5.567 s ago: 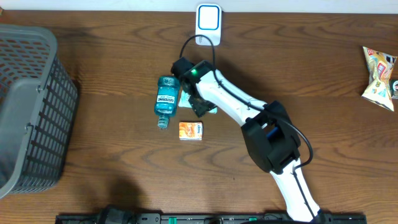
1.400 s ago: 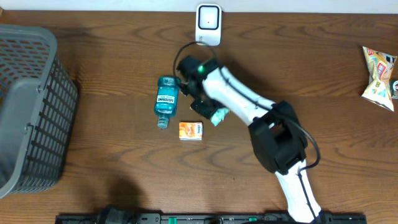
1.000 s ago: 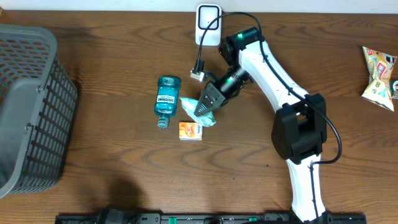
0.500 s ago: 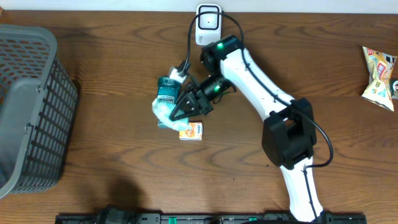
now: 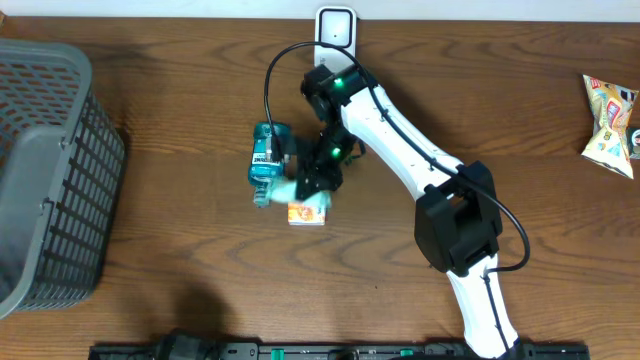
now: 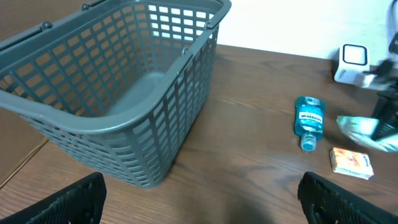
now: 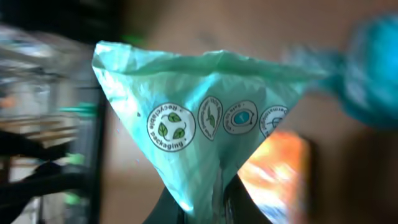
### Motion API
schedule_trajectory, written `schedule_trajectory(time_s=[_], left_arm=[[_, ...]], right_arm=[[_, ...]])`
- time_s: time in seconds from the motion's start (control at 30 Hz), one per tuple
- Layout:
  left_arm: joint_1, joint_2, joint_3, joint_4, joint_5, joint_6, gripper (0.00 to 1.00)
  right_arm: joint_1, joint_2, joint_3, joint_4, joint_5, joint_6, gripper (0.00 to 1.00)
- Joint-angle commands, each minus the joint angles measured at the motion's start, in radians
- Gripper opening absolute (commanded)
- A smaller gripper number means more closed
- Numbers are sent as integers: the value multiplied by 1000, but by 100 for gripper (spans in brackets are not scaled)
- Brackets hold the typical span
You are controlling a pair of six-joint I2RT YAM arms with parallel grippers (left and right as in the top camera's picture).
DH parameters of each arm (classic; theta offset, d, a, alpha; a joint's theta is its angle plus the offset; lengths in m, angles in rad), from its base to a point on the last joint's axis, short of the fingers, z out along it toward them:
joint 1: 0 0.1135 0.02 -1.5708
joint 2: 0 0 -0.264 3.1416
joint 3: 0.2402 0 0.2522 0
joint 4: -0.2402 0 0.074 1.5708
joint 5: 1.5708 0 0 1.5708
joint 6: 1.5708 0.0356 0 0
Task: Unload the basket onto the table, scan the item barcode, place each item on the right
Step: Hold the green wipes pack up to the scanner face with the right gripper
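Note:
The right gripper carries the packet outward over the scanner to scan next, then down onto bare wood beside the snack bag to release.
My right gripper is shut on a mint-green plastic packet, which is held well above the table between the blue mouthwash bottle and the orange box. In the right wrist view the packet fans out from the gripper and shows round packaging icons; no barcode shows. The white scanner stands at the table's far edge, behind the arm. My left gripper is open over bare wood, far from the items, with nothing between its fingers.
A grey plastic basket fills the left end of the table; in the left wrist view the basket is close. A snack bag lies at the far right edge. The right arm's black cable loops near the scanner.
The right arm swung the packet left over the mouthwash bottle, then back right to above the orange box, turning its wrist. The left gripper stayed open and still.

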State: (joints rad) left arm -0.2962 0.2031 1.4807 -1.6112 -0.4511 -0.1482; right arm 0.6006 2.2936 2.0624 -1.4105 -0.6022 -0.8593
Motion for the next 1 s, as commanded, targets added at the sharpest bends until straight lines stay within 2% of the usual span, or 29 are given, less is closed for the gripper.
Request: schedule_trajectory(time_s=[0.0,0.13,0.17,0.43,0.63,0.83,0.97], left_arm=[[0,5,3,-78,-6,17,98],[0,5,3,-78,-6,17,98],[0,5,3,-78,-6,17,98],[0,5,3,-78,-6,17,98],[0,5,3,-78,-6,17,98],[0,5,3,-78,-6,17,98],[0,5,3,-78,-6,17,98]], right_arm=[[-14,-6,16,153,508,437,1],[-18,-6,15,420,913,542,1],[-23,-2,15,482,938,541,1],[-132,43,18,811,839,458,1],[-197,132,83,947,809,366,1],[-194,324,352,945,806,314,1],[-193,356,381,951,811,319,1]])
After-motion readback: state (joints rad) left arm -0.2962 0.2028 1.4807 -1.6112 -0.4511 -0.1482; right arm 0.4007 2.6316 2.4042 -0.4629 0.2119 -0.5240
